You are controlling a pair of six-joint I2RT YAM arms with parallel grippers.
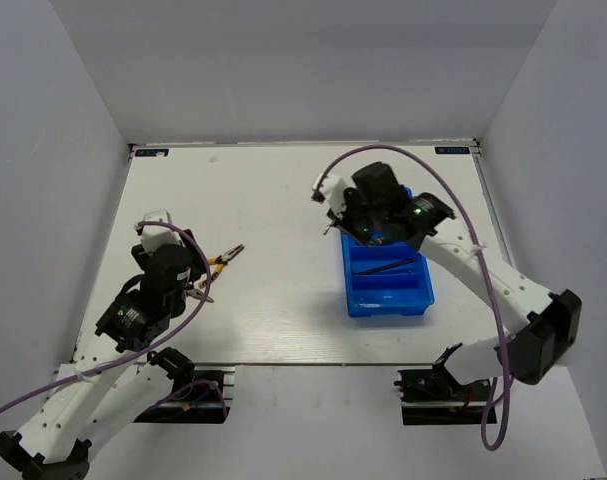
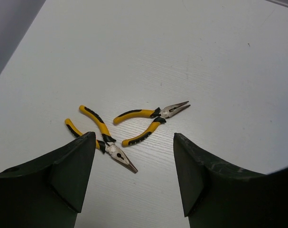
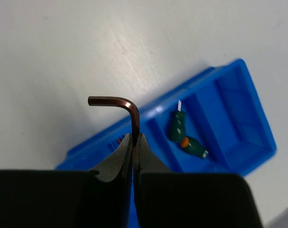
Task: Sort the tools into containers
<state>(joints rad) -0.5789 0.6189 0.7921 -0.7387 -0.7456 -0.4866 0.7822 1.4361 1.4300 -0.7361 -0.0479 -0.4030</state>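
The blue tray's section with another hex key is below my right gripper and to its right in the top view, so I will move it across, lower and release next.
Two yellow-and-black pliers lie on the white table, one [image 2: 151, 121] further off and one [image 2: 98, 137] close to my left fingertip. Both show in the top view [image 1: 226, 257]. My left gripper [image 2: 133, 142] is open and empty just short of them. My right gripper [image 3: 135, 137] is shut on a dark L-shaped hex key [image 3: 127, 107] and holds it above the left edge of the blue tray [image 3: 238, 109]. Two green-handled screwdrivers [image 3: 178, 126] [image 3: 195, 147] lie in one tray section. Another hex key [image 1: 388, 267] lies in a middle section of the tray [image 1: 418, 300].
White walls close in the table at the back and both sides. The right arm and its purple cable arch over the far end of the tray. The arm bases stand at the near edge.
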